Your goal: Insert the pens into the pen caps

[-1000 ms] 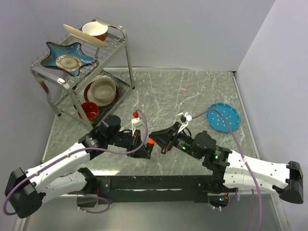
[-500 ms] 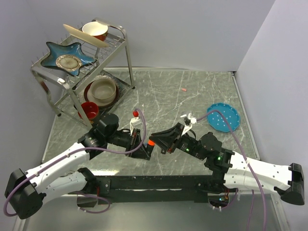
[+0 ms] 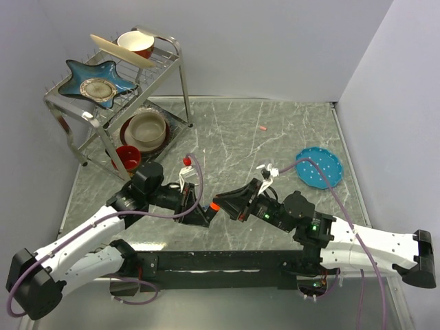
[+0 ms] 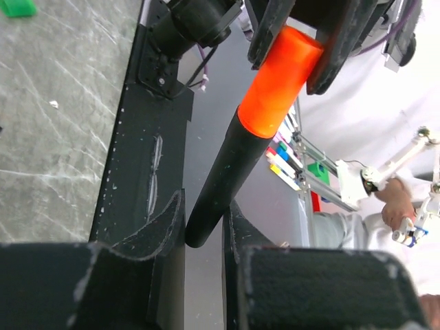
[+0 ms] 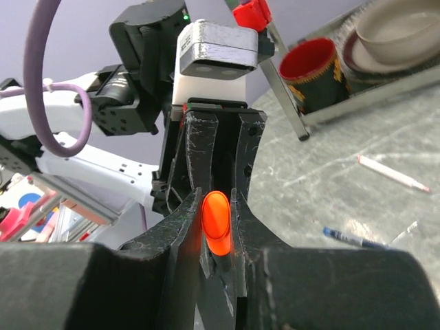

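My left gripper moves outward and down to the bare tabletop outward of and below it next and releases the tail, since the marker (image 4: 227, 172) is capped.
My left gripper (image 4: 204, 220) is shut on the tail of a stubby black marker (image 4: 227, 172). The orange cap (image 4: 278, 82) sits on the marker's far end, and my right gripper (image 5: 217, 213) is shut on that cap (image 5: 217, 221). In the top view the two grippers meet tip to tip, left (image 3: 198, 210) and right (image 3: 225, 203), with the orange cap (image 3: 215, 205) between them above the near middle of the table. A green cap (image 4: 17, 7) lies on the table. A pale pink cap (image 3: 262, 128) lies far back. A white-pink stick pen (image 5: 392, 173) and a dark-blue ballpoint (image 5: 357, 238) lie on the table.
A metal dish rack (image 3: 110, 103) with bowls, a star plate and a red cup (image 5: 313, 72) stands at the back left. A blue round plate (image 3: 318, 167) lies at the right. The black base rail (image 3: 220, 261) runs along the near edge.
Both grippers are still joined on marker and cap, and the left one has shifted slightly left. The left wrist drew back slightly left and the right arm stayed nearly in place.
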Tool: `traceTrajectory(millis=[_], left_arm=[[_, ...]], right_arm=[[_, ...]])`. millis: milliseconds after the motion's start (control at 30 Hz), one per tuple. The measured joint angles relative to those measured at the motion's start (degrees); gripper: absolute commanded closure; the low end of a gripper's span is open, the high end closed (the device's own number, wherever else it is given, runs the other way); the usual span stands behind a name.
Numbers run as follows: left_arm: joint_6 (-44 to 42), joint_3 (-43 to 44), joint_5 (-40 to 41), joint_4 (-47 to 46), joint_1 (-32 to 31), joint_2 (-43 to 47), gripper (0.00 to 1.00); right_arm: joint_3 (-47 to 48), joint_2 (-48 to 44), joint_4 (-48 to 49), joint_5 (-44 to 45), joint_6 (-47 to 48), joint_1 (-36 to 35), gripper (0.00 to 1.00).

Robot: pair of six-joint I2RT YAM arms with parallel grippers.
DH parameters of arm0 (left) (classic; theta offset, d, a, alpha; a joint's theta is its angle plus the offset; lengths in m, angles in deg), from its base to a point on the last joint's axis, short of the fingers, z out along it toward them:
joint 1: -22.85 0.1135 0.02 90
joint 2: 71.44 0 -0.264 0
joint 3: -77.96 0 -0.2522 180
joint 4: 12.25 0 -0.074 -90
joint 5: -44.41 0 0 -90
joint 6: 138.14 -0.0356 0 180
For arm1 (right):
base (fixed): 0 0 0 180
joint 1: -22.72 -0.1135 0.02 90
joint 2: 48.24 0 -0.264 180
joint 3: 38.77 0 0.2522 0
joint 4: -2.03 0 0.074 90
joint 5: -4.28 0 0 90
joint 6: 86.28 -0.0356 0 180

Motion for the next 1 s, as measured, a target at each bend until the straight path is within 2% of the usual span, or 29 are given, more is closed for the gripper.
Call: traceTrajectory(millis=[100,167,233,300,400,533,600,733,800,1000], left_arm=[[1.0,-0.3,-0.7,-1.9,0.0,-1.2,0.99],[1.7,-0.7,-0.4,-4.3,0.1,-1.4,0.99],[2.6,-1.1,0.5,-7.5,0.2,-1.3,0.99],[3.5,-1.1,3.2,-11.7,0.2,-1.2,0.99],[3.3,-0.2,16.2,-14.9,0.3,-1.5,0.99],[1.9,4.0,29.7,-13.7,-1.7,-6.6,0.99],[1.9,5.8,35.5,-12.9,-2.4,-9.9,0.99],[1.7,11.6,47.8,-7.1,-3.3,-17.9,0.99],[1.8,15.9,54.4,-3.7,-3.5,-23.6,0.99],[2.4,20.8,64.9,0.4,-3.7,-35.8,0.99]], right_arm=[[1.1,-0.2,-3.0,4.0,-2.2,-0.9,0.98],[3.1,-0.6,-7.3,7.6,-4.4,-1.5,0.73],[6.3,-1.1,-13.6,12.0,-6.9,-2.6,0.59],[9.1,-2.2,-20.1,16.1,-9.7,-4.0,0.54],[9.8,-5.1,-29.5,16.9,-12.9,-7.8,0.43],[9.8,-11.4,-38.4,19.8,-15.0,-8.9,0.39],[9.8,-14.2,-41.3,21.9,-15.9,-8.9,0.3],[9.7,-19.4,-45.6,25.6,-18.4,-8.9,0.25],[9.2,-20.5,-47.2,26.7,-19.5,-8.9,0.15],[9.0,-19.0,-53.2,29.2,-21.3,-8.9,0.13]])
